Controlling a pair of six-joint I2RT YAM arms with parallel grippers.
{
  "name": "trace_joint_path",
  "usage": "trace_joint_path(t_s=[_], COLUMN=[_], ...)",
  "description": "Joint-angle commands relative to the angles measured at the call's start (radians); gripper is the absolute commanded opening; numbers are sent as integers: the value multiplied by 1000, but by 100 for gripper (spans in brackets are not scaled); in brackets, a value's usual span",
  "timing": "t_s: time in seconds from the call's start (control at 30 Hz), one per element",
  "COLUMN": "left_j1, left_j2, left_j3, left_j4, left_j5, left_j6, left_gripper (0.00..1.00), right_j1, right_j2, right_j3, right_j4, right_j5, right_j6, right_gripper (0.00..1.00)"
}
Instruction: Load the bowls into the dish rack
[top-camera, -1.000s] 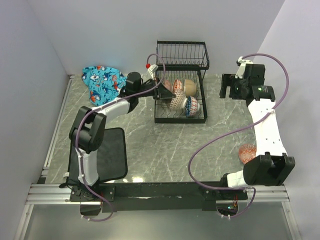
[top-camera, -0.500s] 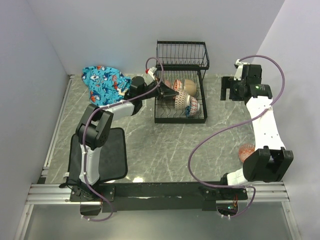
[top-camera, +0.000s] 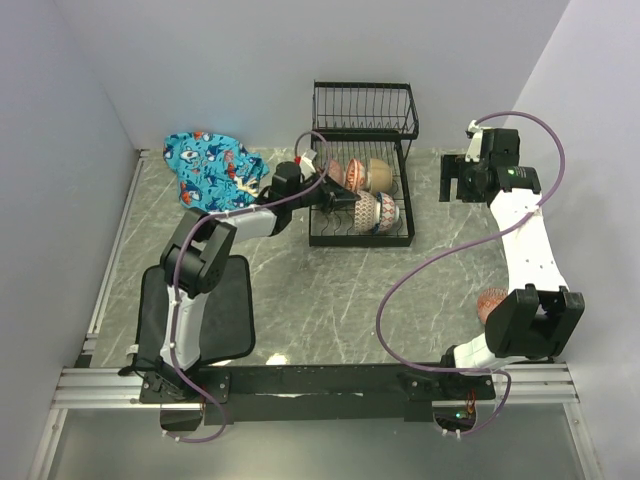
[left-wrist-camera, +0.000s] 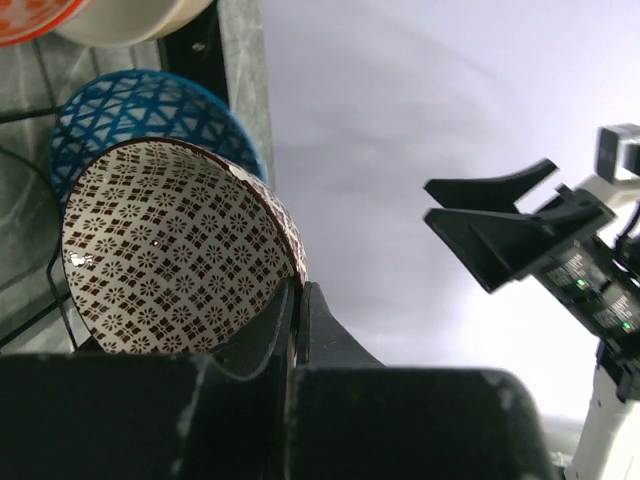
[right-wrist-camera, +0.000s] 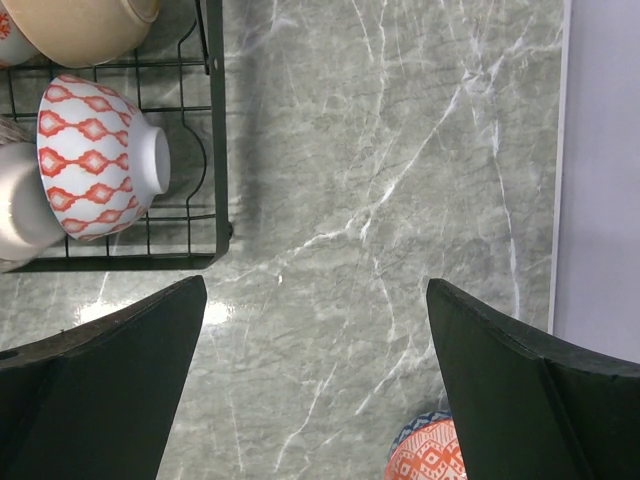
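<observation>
To get the brown-and-white patterned bowl beside the blue patterned bowl, my left gripper will lower it into the rack's open space first.
My left gripper (left-wrist-camera: 297, 290) is shut on the rim of a brown-and-white patterned bowl (left-wrist-camera: 165, 250), held on edge in the lower tier of the black wire dish rack (top-camera: 362, 238). A blue patterned bowl (left-wrist-camera: 150, 110) stands right behind it. In the top view my left gripper (top-camera: 346, 199) reaches into the rack from the left, where several bowls (top-camera: 378, 172) stand. My right gripper (right-wrist-camera: 315, 290) hangs open and holds nothing, above the table right of the rack. One orange patterned bowl (right-wrist-camera: 430, 455) sits on the table by the right arm (top-camera: 493, 303).
A salmon-orange patterned bowl (right-wrist-camera: 100, 155) and a cream bowl (right-wrist-camera: 80, 25) stand at the rack's right end. A blue printed cloth (top-camera: 208, 165) lies at the back left. A black mat (top-camera: 215, 305) lies at the front left. Walls close in on both sides.
My left gripper has pushed rightward, deeper into the rack's lower tier, carrying the patterned bowl. The right arm has drawn back slightly and stays open.
</observation>
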Motion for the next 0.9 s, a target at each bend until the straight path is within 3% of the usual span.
trace_joint_path(t_s=[0.0, 0.63, 0.87], left_j1=[-7, -6, -3], left_j2=[25, 145, 97], left_j3=[49, 119, 115], left_j4=[19, -59, -83], left_j5=[-31, -56, -49], left_j6=[-52, -93, -61], left_gripper=[1, 1, 15], right_j1=[-8, 1, 21], right_j2=[8, 49, 49], right_j3=[13, 46, 49], right_j4=[14, 2, 3], right_j5=[11, 20, 14], right_j6=[-2, -2, -19], right_gripper=[99, 99, 99])
